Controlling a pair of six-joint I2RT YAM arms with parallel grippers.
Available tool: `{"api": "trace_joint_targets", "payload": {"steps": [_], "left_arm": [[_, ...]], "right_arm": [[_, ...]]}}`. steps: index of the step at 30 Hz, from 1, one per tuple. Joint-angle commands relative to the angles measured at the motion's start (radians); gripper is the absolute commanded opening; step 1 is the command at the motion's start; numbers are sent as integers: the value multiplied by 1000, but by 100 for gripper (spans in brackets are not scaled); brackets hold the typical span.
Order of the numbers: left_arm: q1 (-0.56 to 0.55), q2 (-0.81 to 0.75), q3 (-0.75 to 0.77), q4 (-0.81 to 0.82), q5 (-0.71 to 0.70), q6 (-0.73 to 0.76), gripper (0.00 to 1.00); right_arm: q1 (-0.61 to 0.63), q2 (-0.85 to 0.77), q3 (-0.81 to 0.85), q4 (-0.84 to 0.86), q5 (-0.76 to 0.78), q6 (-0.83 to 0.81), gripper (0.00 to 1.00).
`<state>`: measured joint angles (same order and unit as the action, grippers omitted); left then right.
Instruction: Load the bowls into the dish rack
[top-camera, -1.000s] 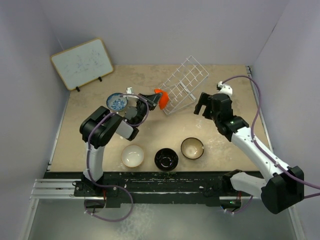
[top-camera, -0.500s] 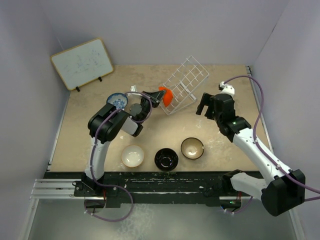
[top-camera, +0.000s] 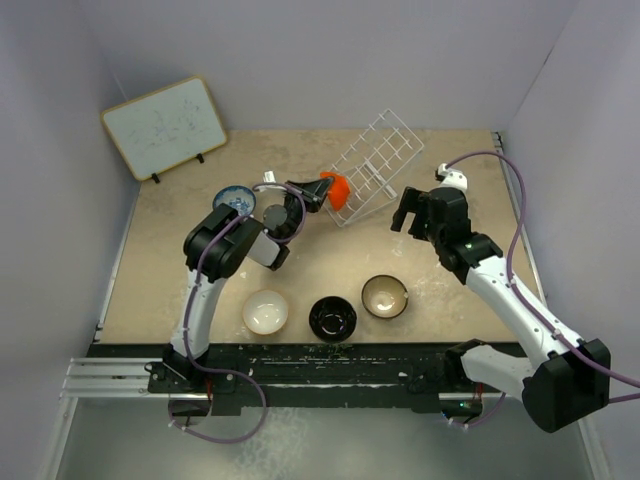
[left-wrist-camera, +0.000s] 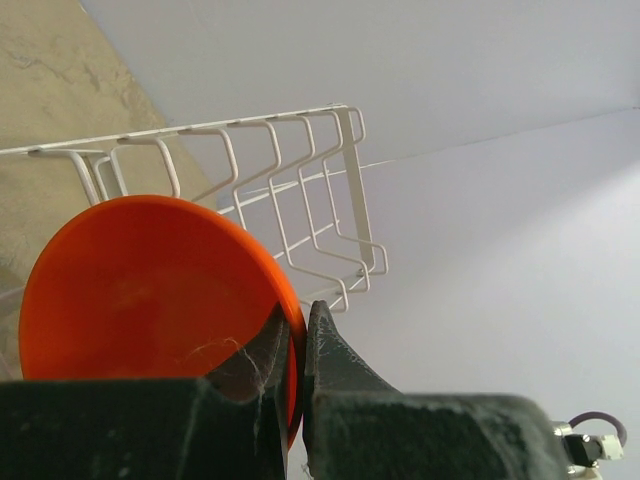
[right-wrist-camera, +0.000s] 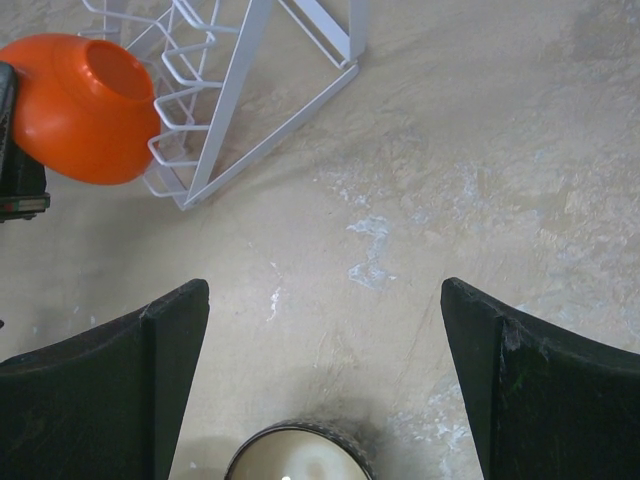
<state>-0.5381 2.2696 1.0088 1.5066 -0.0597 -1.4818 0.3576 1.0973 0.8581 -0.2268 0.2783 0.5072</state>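
Note:
The orange bowl (top-camera: 335, 189) is still at the rack's edge, so my left gripper will next rise, carry it over the near wire slots, lower it there and release.
My left gripper (top-camera: 318, 194) is shut on the rim of the orange bowl (top-camera: 335, 189) and holds it on edge against the near-left edge of the white wire dish rack (top-camera: 372, 165). In the left wrist view the orange bowl (left-wrist-camera: 150, 290) is pinched between my fingers (left-wrist-camera: 330, 350) with the rack wires (left-wrist-camera: 290, 190) just behind. My right gripper (top-camera: 420, 212) is open and empty, right of the rack. In the right wrist view it hovers over bare table with the tan bowl's rim (right-wrist-camera: 300, 465) below. The blue-patterned bowl (top-camera: 233, 199), cream-white bowl (top-camera: 265, 311), black bowl (top-camera: 332, 318) and tan bowl (top-camera: 384, 296) sit on the table.
A whiteboard with a wooden frame (top-camera: 165, 126) leans at the back left. White walls enclose the table on three sides. The orange bowl (right-wrist-camera: 85, 95) and the rack's lower corner (right-wrist-camera: 250, 110) show at the top left of the right wrist view.
My left gripper has carried the orange bowl slightly to the right and down, nudging the rack. My right arm has barely moved.

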Motion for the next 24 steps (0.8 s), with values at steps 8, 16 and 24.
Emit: {"api": "trace_joint_targets", "payload": {"steps": [8, 16, 24], "left_arm": [[-2, 106, 67, 147, -10, -204, 0], [-11, 175, 110, 146, -15, -283, 0], [-16, 181, 148, 147, 6, -334, 0]], "right_arm": [[-5, -17, 38, 24, -31, -32, 100], [-5, -2, 46, 29, -52, -39, 100], [-5, 1, 54, 29, -56, -44, 100]]}}
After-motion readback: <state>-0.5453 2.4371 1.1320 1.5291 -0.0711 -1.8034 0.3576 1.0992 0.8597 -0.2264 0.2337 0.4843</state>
